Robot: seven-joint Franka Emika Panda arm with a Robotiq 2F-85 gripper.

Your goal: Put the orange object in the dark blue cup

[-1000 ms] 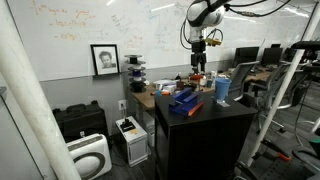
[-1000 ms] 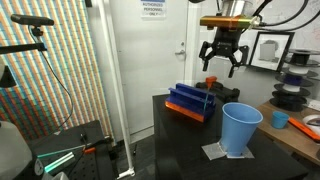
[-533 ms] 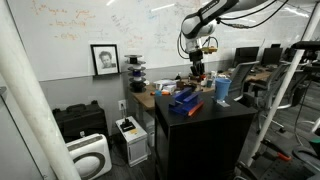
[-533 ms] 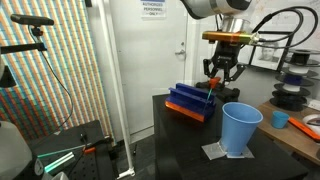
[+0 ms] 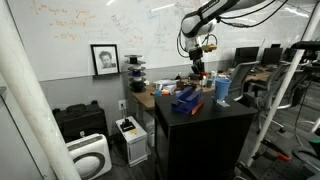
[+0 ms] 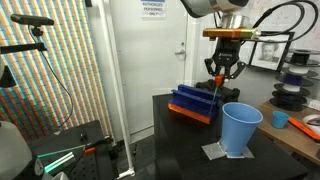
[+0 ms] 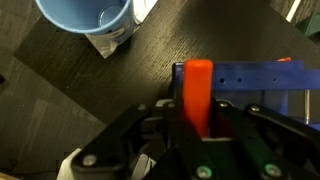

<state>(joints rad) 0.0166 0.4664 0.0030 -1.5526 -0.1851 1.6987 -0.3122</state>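
Observation:
The cup stands beside the rack. My gripper should rise clear of the rack [image 6: 192, 100], cross over the cup's opening [image 6: 243, 112] and lower to release the orange object.
The orange object [image 7: 199, 88] is the handle of an upright screwdriver standing at the end of a low dark blue slotted rack [image 7: 256, 76]. My gripper [image 7: 200, 118] is shut on it, one finger pressed against each side. In an exterior view the gripper [image 6: 221, 80] hangs tilted over the rack's [image 6: 192, 100] far end, with a bit of the orange object [image 6: 221, 84] showing between the fingers. The light blue cup [image 6: 240, 128] stands upright and empty on a white sheet, apart from the rack. Both the cup [image 5: 222, 90] and the gripper [image 5: 197, 69] also show from farther away, and the cup [image 7: 86, 14] shows in the wrist view.
The rack and cup sit on a black table [image 6: 180, 135] with sharp edges near them. A bench [image 6: 300, 125] with a small blue bowl [image 6: 281, 119] stands beside it. A white door [image 6: 150, 50] is behind, and an air purifier [image 5: 130, 132] sits on the floor.
The gripper came down from above the rack onto the orange object and closed its open fingers on it.

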